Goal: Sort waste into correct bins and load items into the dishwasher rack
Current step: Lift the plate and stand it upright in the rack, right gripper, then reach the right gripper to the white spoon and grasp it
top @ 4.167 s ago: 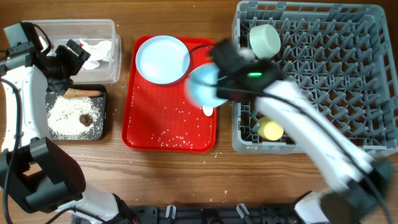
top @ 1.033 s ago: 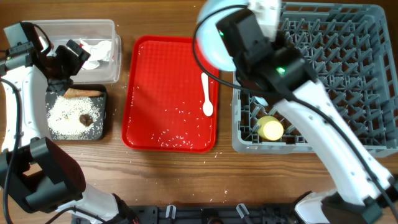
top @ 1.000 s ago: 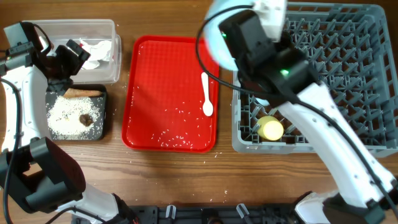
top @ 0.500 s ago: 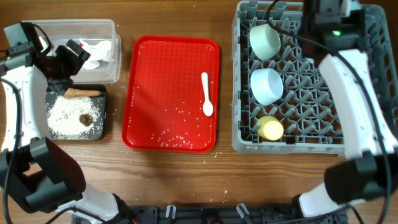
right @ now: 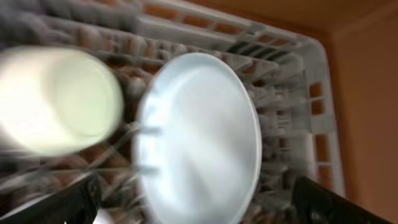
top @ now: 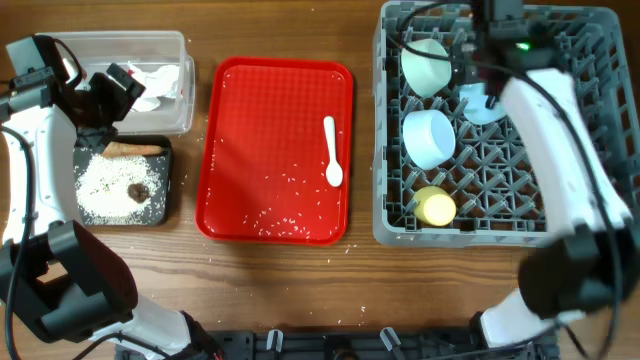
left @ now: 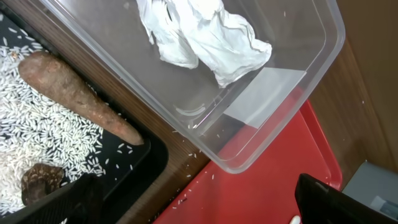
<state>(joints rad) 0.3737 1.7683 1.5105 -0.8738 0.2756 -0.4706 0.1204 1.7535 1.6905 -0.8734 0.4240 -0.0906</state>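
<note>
The plate [top: 482,106] is racked but the white spoon is still on the red tray, so my right gripper lifts across and lowers onto the spoon's handle [top: 330,138] next.
The pale blue plate [top: 482,106] [right: 199,137] stands on edge among the pegs of the grey dishwasher rack [top: 580,150]. My right gripper [right: 194,202] is open, a finger on either side of the plate and clear of it. Two blue-green bowls [top: 425,64] [top: 430,138] and the yellow cup [top: 436,207] also sit in the rack. The white spoon [top: 331,150] lies on the red tray [top: 260,130]. My left gripper [left: 202,208] hangs open and holds nothing, above the gap between the clear tub [left: 298,93] and the black tray [left: 146,165]. The napkin [left: 199,37] lies in the tub. The carrot-like stick [left: 74,99], rice [left: 37,134] and brown lump [left: 40,183] lie in the black tray.
Loose rice grains [top: 275,215] are scattered on the near part of the red tray. The right arm [top: 560,130] reaches over the rack's far right side. The left arm [top: 30,110] runs along the table's left edge beside the bins.
My right arm swung the plate from over the red tray's far corner into the rack, and its jaws opened off it. The left arm has not moved.
</note>
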